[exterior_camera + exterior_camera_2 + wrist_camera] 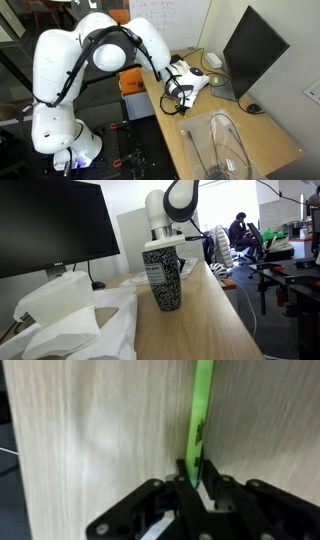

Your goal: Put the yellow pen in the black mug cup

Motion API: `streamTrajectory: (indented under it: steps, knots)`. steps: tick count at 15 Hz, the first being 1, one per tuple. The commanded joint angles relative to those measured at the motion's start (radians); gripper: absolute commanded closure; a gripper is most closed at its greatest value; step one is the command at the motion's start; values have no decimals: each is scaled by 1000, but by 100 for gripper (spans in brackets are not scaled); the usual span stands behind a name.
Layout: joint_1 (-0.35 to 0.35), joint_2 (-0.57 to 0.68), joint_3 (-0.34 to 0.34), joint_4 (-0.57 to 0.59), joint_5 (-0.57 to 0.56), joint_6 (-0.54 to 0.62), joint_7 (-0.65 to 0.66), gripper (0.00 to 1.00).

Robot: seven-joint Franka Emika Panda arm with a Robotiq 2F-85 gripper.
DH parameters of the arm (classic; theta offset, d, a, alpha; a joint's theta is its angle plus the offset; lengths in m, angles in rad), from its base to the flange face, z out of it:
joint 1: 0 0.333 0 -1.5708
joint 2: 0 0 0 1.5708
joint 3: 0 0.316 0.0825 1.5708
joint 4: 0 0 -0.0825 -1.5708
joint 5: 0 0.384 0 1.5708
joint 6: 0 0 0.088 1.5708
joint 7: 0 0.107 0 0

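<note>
My gripper will go up, tilt over the black mug's top and go down to let go of the pen, because the rim of the upright mug is higher than my gripper's fingers.
In the wrist view a yellow-green pen runs up from my jaws over the wooden table top. My gripper is shut on the pen's near end. In an exterior view the gripper is low over the table near its edge. The black mug cup, dark with a pale speckled pattern, stands upright on the table in front of the arm and hides my fingertips in that view. I cannot tell whether the pen rests on the table or is lifted.
A dark monitor stands at the table's back, with a mouse beside it. A clear plastic item lies on the near table end. A white box-like device sits beside the mug. People and desks are beyond.
</note>
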Motion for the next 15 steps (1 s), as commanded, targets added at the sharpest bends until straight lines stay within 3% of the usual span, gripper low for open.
streamTrajectory:
  steps: [1, 4, 9, 12, 15]
  knots:
    - [0, -20, -23, -1, 10, -27, 6, 98]
    - [23, -53, -76, -7, -53, -24, 20, 95]
    - [109, -159, -161, -6, -320, -110, 119, 95]
    - [119, -227, -118, 9, -479, -196, 169, 95]
    - [144, -288, -68, 22, -711, -263, 287, 95]
